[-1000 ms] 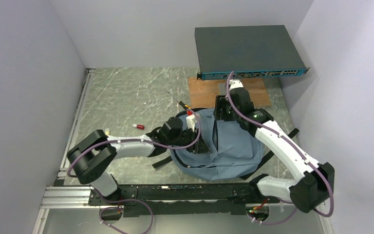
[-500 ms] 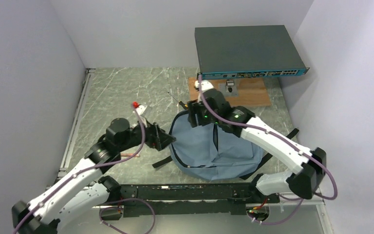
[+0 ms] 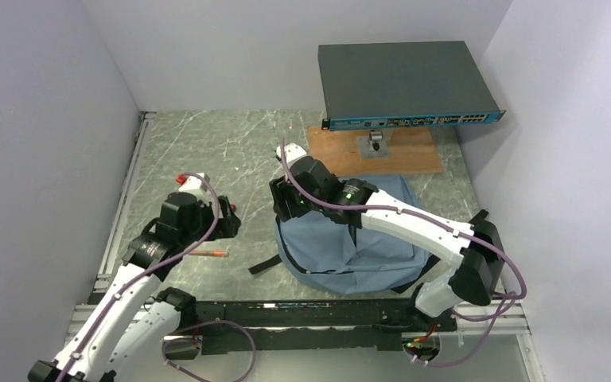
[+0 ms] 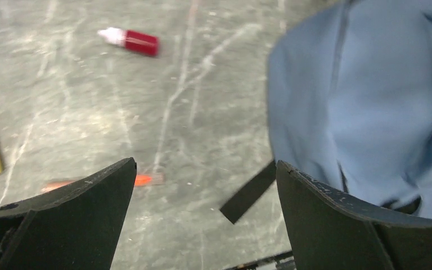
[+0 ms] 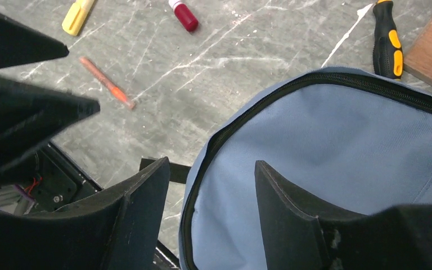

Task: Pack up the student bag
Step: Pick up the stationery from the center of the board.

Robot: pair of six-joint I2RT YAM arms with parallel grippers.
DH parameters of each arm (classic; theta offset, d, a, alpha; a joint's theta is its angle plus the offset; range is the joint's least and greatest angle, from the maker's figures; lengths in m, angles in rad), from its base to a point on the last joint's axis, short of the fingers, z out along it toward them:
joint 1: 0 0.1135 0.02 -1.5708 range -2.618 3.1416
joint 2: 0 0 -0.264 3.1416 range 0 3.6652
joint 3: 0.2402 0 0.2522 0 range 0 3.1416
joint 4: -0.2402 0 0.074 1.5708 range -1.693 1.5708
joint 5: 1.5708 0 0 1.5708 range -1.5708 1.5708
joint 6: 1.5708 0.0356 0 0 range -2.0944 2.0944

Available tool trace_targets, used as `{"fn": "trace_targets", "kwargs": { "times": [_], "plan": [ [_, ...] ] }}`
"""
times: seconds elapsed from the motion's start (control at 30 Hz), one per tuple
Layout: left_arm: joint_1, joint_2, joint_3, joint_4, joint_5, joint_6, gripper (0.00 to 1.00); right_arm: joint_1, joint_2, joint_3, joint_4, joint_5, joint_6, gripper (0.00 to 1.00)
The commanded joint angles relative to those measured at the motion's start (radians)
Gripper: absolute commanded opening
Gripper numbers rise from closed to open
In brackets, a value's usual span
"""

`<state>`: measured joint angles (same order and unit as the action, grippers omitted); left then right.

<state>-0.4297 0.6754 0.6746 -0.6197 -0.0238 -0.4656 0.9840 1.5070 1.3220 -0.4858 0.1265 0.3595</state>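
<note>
The yellow highlighter comes next: my left gripper first moves away from the bag, past the orange pen, then lowers to the highlighter.
The student bag (image 3: 370, 239) is a blue-grey backpack with a black zipper trim, lying flat on the marbled table. It fills the right of the left wrist view (image 4: 371, 95) and the lower right of the right wrist view (image 5: 343, 146). My left gripper (image 3: 227, 226) hangs open left of the bag, above bare table (image 4: 205, 169), with nothing between its fingers. My right gripper (image 3: 284, 203) is over the bag's left edge (image 5: 212, 169). Its jaws stand apart above the zipper line, holding nothing.
An orange pen (image 3: 207, 253) (image 4: 140, 180), a white-capped red bottle (image 4: 130, 40) (image 5: 184, 15) and a yellow highlighter (image 5: 77, 16) lie left of the bag. A black-and-orange screwdriver (image 5: 387, 39) lies behind it. A black strap (image 4: 250, 192) trails out. A network switch (image 3: 406, 83) stands over a wooden board (image 3: 402, 151).
My left arm has pulled back from the bag to the left and its gripper has opened wide. My right arm has swung from the bag's far side to its left edge.
</note>
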Motion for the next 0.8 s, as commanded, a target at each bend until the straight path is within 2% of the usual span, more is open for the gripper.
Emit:
{"fn": "trace_targets", "kwargs": {
  "times": [0.0, 0.13, 0.3, 0.43, 0.63, 0.77],
  "plan": [
    [0.166, 0.036, -0.030, 0.018, 0.039, -0.044, 1.00, 0.001, -0.071, -0.042, 0.088, -0.011, -0.019, 0.60],
    [0.394, 0.127, -0.034, 0.052, 0.112, -0.039, 1.00, -0.001, -0.088, -0.074, 0.132, -0.052, -0.053, 0.60],
    [0.655, 0.321, 0.009, 0.063, 0.176, -0.017, 1.00, -0.001, -0.103, -0.130, 0.190, -0.122, -0.072, 0.61],
    [0.808, 0.474, 0.047, 0.070, 0.210, 0.005, 1.00, -0.007, -0.135, -0.184, 0.225, -0.186, -0.088, 0.61],
    [0.827, 0.649, 0.170, 0.033, 0.128, 0.109, 0.96, -0.036, -0.197, -0.236, 0.246, -0.242, -0.123, 0.62],
    [0.789, 0.760, 0.210, 0.002, -0.057, 0.185, 0.95, -0.065, -0.237, -0.278, 0.279, -0.255, -0.120, 0.62]
  ]
}}
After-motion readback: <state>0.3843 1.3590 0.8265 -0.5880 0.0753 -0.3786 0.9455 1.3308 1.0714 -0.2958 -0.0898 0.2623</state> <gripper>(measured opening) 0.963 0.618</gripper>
